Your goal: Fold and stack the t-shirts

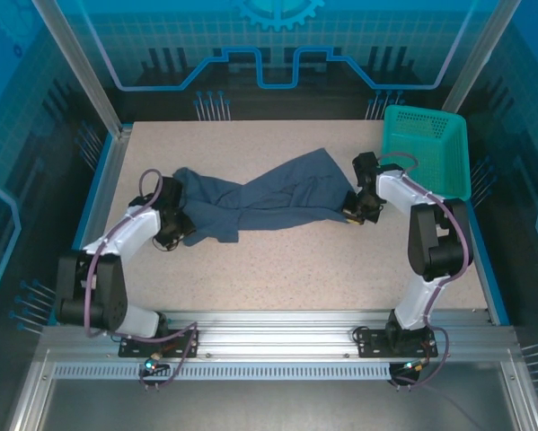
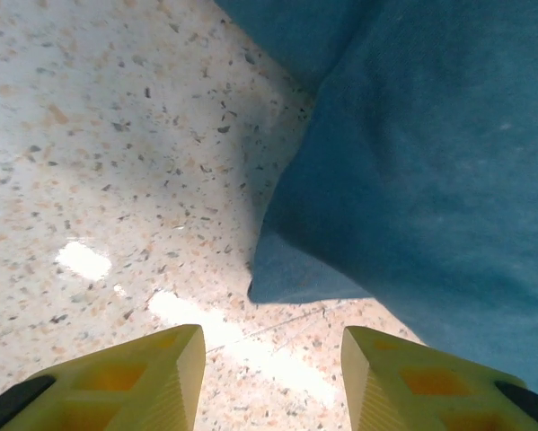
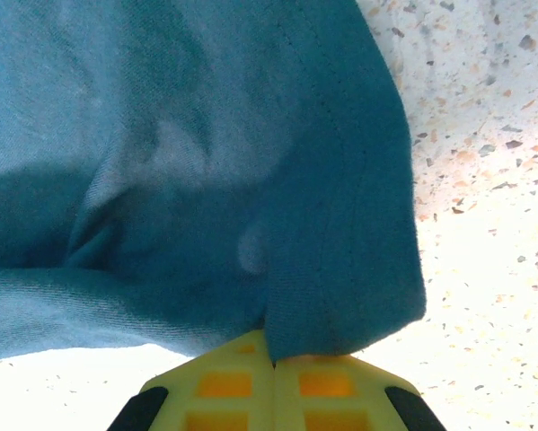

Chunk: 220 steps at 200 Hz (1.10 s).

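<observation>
The t-shirt's pointed corner is ahead of and below my left gripper's open fingers, so my left gripper will move toward my right gripper and down onto that corner next.
A dark slate-blue t-shirt [image 1: 267,199] lies stretched and twisted across the middle of the table, running between my two grippers. My left gripper [image 1: 172,235] sits at its left end. In the left wrist view its yellow jaws [image 2: 273,373] stand open over bare table, and a corner of the t-shirt [image 2: 412,180] lies just ahead of them, untouched. My right gripper [image 1: 355,212] is at the shirt's right end. In the right wrist view its jaws [image 3: 274,361] are shut on a hemmed fold of the t-shirt [image 3: 251,162].
A teal mesh basket [image 1: 427,148] stands at the back right corner, close behind my right arm. The speckled tabletop [image 1: 286,269] stretches between the shirt and the arm bases. Blue enclosure walls surround the table.
</observation>
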{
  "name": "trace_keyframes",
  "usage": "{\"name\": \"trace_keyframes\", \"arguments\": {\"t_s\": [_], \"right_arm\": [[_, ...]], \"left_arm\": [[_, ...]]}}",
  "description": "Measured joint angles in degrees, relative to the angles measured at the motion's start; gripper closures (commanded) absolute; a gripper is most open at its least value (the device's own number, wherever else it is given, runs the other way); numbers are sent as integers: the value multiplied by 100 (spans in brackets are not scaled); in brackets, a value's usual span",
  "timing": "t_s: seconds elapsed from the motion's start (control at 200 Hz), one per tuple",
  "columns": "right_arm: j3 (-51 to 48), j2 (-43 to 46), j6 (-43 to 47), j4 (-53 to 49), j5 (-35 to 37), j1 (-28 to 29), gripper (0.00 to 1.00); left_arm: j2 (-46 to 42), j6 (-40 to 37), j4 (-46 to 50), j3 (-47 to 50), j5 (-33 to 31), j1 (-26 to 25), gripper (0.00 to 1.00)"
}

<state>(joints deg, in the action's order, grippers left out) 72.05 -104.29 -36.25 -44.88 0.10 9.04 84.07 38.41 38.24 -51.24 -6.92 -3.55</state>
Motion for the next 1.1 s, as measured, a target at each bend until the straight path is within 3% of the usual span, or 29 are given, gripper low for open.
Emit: {"name": "trace_keyframes", "arguments": {"t_s": [0.285,0.535,0.655,1.1], "right_arm": [[0,0,0,-2,-39,0,100],[0,0,0,-2,-37,0,100],[0,0,2,-2,-37,0,100],[0,2,2,-2,-35,0,100]], "left_arm": [[876,-256,-133,-122,74,0,54],[905,-232,-614,-122,164,-52,75],[1023,-125,-876,-122,184,-153,79],[1082,-105,-553,-162,125,-188,63]]}}
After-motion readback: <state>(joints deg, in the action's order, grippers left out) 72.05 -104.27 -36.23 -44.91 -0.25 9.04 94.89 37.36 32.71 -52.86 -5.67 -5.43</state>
